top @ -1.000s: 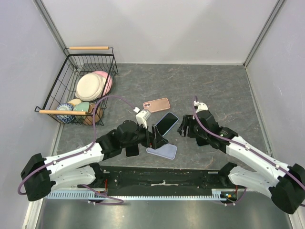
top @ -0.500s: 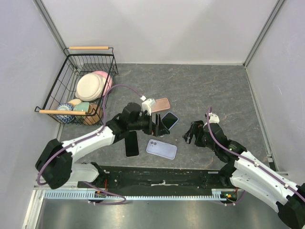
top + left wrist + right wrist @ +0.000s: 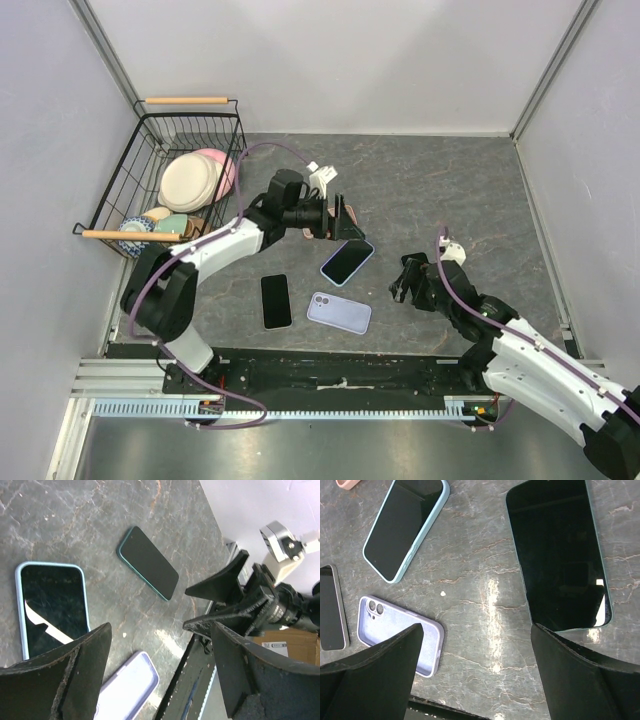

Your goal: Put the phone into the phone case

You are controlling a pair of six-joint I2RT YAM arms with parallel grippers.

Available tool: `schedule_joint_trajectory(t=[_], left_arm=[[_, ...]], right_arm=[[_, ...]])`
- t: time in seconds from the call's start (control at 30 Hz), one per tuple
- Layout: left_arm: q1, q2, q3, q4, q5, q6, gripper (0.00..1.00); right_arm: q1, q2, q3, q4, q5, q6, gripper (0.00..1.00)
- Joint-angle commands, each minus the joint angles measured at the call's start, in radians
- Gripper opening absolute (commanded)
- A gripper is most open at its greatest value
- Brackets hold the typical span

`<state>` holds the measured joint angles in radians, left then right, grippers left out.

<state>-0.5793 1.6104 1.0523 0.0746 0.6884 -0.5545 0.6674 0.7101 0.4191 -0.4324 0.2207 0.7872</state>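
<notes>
Next I need to move my left gripper across and down to grip the dark phone with a teal rim (image 3: 560,555), which lies below it, to its right in the top view.
An empty lavender phone case (image 3: 339,312) lies open side up near the front edge; it also shows in the left wrist view (image 3: 127,690) and the right wrist view (image 3: 400,642). A bare black phone (image 3: 275,300) lies to its left. A phone in a light-blue case (image 3: 347,260) lies behind it. A dark phone with a teal rim (image 3: 560,555) lies under my right gripper (image 3: 408,283) and also shows in the left wrist view (image 3: 147,562). My right gripper (image 3: 480,675) is open and empty. My left gripper (image 3: 338,217) is open and empty (image 3: 160,675), over a mostly hidden pink case.
A black wire basket (image 3: 150,130) with plates and bowls stands at the far left. Grey walls close in the table on three sides. A black rail (image 3: 340,365) runs along the front edge.
My left gripper has swung from beside the lavender case to the far side, above the pink case. My right gripper has drawn back toward the front right. Both stay open.
</notes>
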Motion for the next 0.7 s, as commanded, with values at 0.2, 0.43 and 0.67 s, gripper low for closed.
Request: schedule_joint_trajectory(t=[0.2,0.43,0.67], left_arm=[[-0.069,0.343,0.432,-0.295,-0.015,0.152,0.85],[-0.160,0.606,0.797,-0.522,-0.076,0.206,0.84],[-0.224,0.877,1.185,-0.677,-0.130,0.223,0.84]], right_arm=[[-0.003,-0.072,-0.023,-0.091,0.101,0.121,0.95],[-0.003,-0.103,-0.034,-0.150,0.100,0.172,0.96],[-0.003,-0.081,-0.062,-0.154,0.056,0.195,0.98]])
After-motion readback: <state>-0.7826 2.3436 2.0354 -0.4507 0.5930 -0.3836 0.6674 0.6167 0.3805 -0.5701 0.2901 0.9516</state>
